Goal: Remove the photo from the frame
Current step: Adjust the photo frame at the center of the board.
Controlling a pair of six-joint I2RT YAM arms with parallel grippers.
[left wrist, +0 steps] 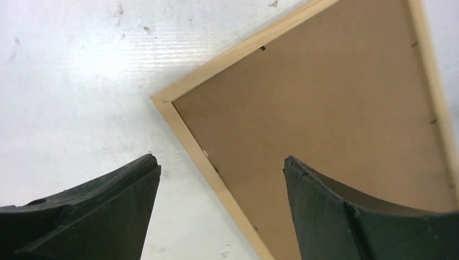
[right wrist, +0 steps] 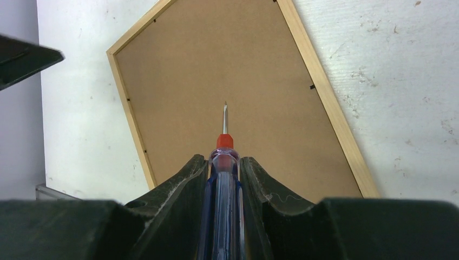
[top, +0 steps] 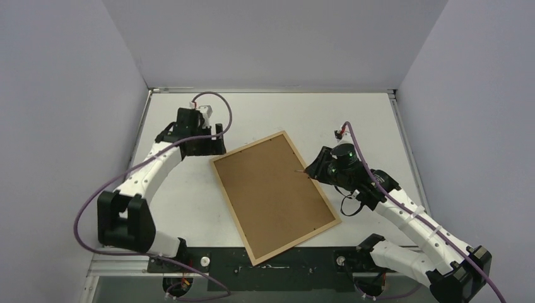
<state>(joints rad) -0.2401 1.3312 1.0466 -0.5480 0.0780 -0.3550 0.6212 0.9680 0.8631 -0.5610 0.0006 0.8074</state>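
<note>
The frame's slanted far edge is below the open fingers of my left gripper. I need to turn and lower that gripper next and close it across the frame's far edge (top: 232, 151) (left wrist: 205, 73) beside the frame's corner.
The frame (top: 230, 205) lies face down on the white table, turned at an angle, with its brown backing panel (top: 274, 192) facing up. The photo is hidden under that panel. My left gripper (left wrist: 219, 158) is open and hovers over the frame's far left corner (left wrist: 192, 142), one finger over the table and the other over the panel. My right gripper (right wrist: 223, 158) is shut on a blue screwdriver (right wrist: 223, 184) with an orange collar. The screwdriver's tip (top: 298, 169) points over the panel near the frame's right edge (right wrist: 330, 108).
Grey walls close in the table on three sides. The frame's near corner reaches over the black strip (top: 296, 264) between the arm bases. Small dark clips (right wrist: 312, 86) sit along the frame's inner edge. Purple cables (top: 217, 101) loop off both arms.
</note>
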